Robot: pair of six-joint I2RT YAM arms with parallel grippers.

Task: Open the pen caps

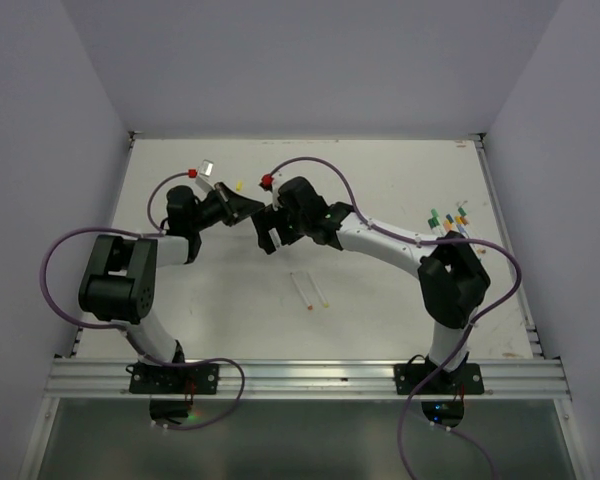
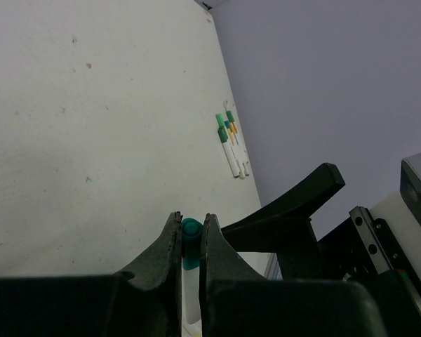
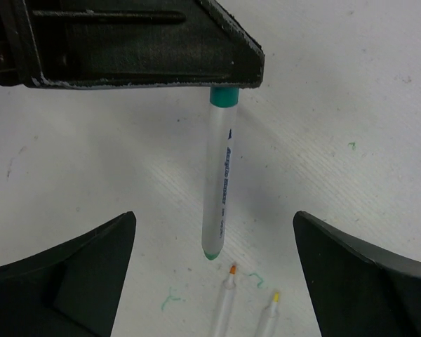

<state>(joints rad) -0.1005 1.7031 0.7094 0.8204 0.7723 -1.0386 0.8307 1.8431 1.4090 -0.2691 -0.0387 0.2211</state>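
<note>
The tabletop [image 1: 253,187] beside the small yellow piece is clear, so my left gripper should move outward and down there to release the green cap.
My left gripper [image 2: 191,219] is shut on the green cap [image 2: 190,242] of a white pen. In the right wrist view the left gripper's fingers [image 3: 126,42] grip that cap [image 3: 224,97], and the white barrel [image 3: 219,182] hangs below it above the table. My right gripper [image 3: 214,217] is open wide, with one finger on each side of the barrel and touching nothing. In the top view the left gripper [image 1: 252,212] and the right gripper [image 1: 268,232] meet at mid-table. Several capped pens [image 1: 448,220] lie in a pile at the right and also show in the left wrist view [image 2: 231,144].
Two uncapped pens lie on the table below the grippers, one with an orange tip [image 3: 231,269] and one with a yellow tip [image 3: 274,298]; they also show in the top view [image 1: 312,290]. A small yellow piece [image 1: 238,185] lies near the back. Green ink marks dot the table.
</note>
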